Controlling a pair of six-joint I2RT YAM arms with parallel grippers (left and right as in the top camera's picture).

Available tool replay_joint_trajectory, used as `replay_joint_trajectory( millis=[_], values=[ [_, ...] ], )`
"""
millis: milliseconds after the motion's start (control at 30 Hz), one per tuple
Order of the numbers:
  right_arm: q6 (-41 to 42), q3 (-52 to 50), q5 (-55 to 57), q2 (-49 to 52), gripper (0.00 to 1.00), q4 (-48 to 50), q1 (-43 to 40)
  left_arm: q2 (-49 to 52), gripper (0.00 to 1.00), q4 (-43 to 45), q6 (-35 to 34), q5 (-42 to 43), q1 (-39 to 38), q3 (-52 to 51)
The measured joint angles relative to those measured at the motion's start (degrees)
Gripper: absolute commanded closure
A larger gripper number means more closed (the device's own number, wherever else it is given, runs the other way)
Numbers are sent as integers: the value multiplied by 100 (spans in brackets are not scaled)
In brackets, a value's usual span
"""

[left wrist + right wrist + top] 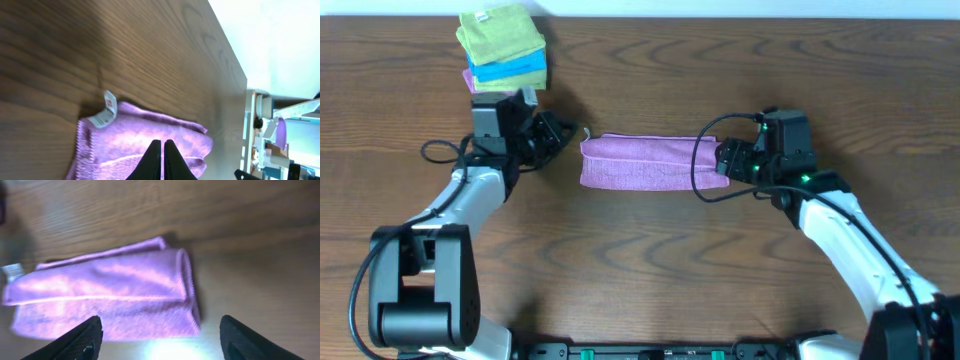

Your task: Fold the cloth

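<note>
I will next lower and tilt my right gripper onto the near corner of the cloth's end, seen between its open, empty fingers.
A purple cloth lies folded into a long narrow band in the middle of the wooden table. It also shows in the left wrist view, with a white tag at its corner, and in the right wrist view. My left gripper sits just off the cloth's left end; its fingers are shut and empty. My right gripper is at the cloth's right end; its fingers are wide open above the cloth's edge, holding nothing.
A stack of folded cloths, green over blue over pink, sits at the back left of the table, just behind my left arm. The table's far edge shows in the left wrist view, with clutter beyond.
</note>
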Motion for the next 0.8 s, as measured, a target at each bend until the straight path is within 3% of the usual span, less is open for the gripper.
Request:
replay_joint_trajectory(
  millis=[133, 300, 533, 800],
  values=[
    [448, -2, -256, -4, 24, -238, 0, 35, 88, -4, -114, -343, -452, 0],
    [776, -55, -420, -4, 25, -229, -9, 293, 90, -4, -138, -780, -852, 0],
    [1088, -667, -634, -2, 26, 249, -11, 1012, 94, -9, -138, -1054, -876, 0],
    [1349, -1117, -754, -2, 25, 717, -11, 1102, 94, -177, -138, -1279, -879, 17]
  ],
)
